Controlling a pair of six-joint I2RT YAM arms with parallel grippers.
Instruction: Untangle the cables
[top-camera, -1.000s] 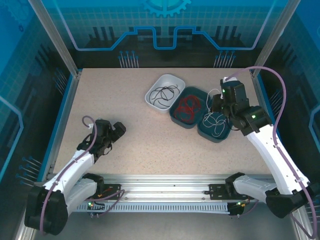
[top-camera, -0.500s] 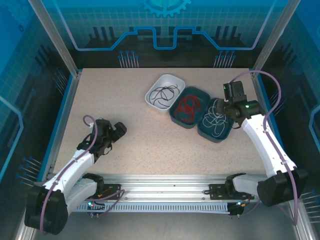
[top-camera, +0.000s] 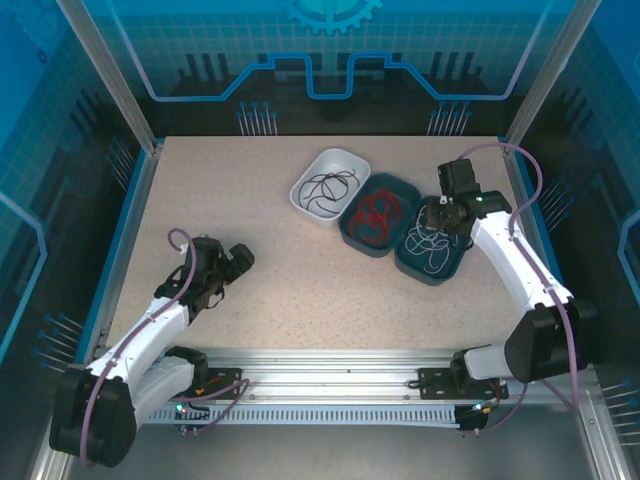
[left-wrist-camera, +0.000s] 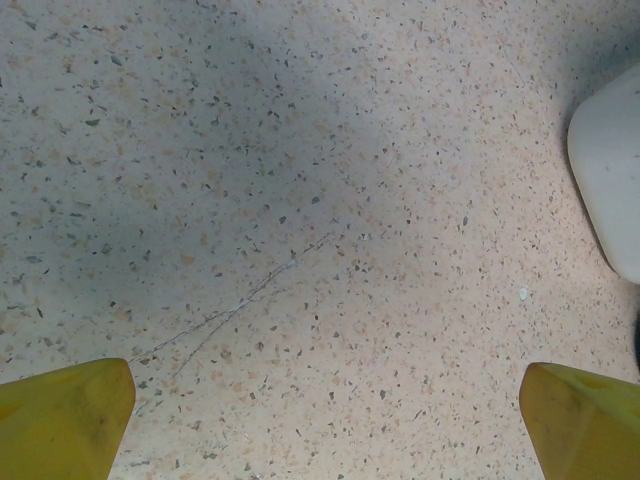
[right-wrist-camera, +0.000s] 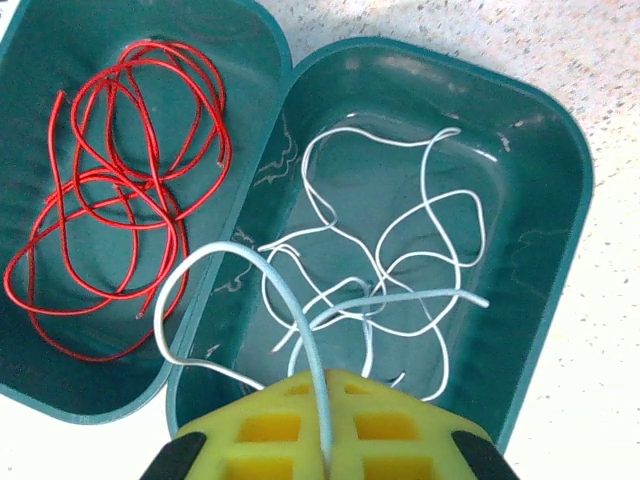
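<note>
The loose white cables lie below the yellow fingers of the robot's right gripper, so the gripper should next lower into the second teal tray and release the white cable onto them.
The cables lie sorted in three trays: black ones (top-camera: 328, 188) in a white tray (top-camera: 303, 205), red ones (top-camera: 376, 216) in a teal tray (top-camera: 350, 236), white ones (top-camera: 430, 243) in a second teal tray (top-camera: 440, 276). My right gripper (top-camera: 437, 215) hovers over that second tray's far end, shut on a white cable (right-wrist-camera: 300, 310) that loops out from between its yellow pads (right-wrist-camera: 322, 385). Below it lie the loose white cables (right-wrist-camera: 400, 260), with the red cables (right-wrist-camera: 110, 190) to the left. My left gripper (top-camera: 238, 258) is open over bare table, with nothing between its fingertips (left-wrist-camera: 322, 420).
The three trays stand in a diagonal row at the back right of the speckled table. The white tray's rim (left-wrist-camera: 610, 180) shows at the right edge of the left wrist view. Aluminium frame posts and blue walls close in the sides.
The right arm has drawn its elbow toward the left and its wrist has turned, while the shut gripper stays over the white cables' tray. The left arm has not moved.
</note>
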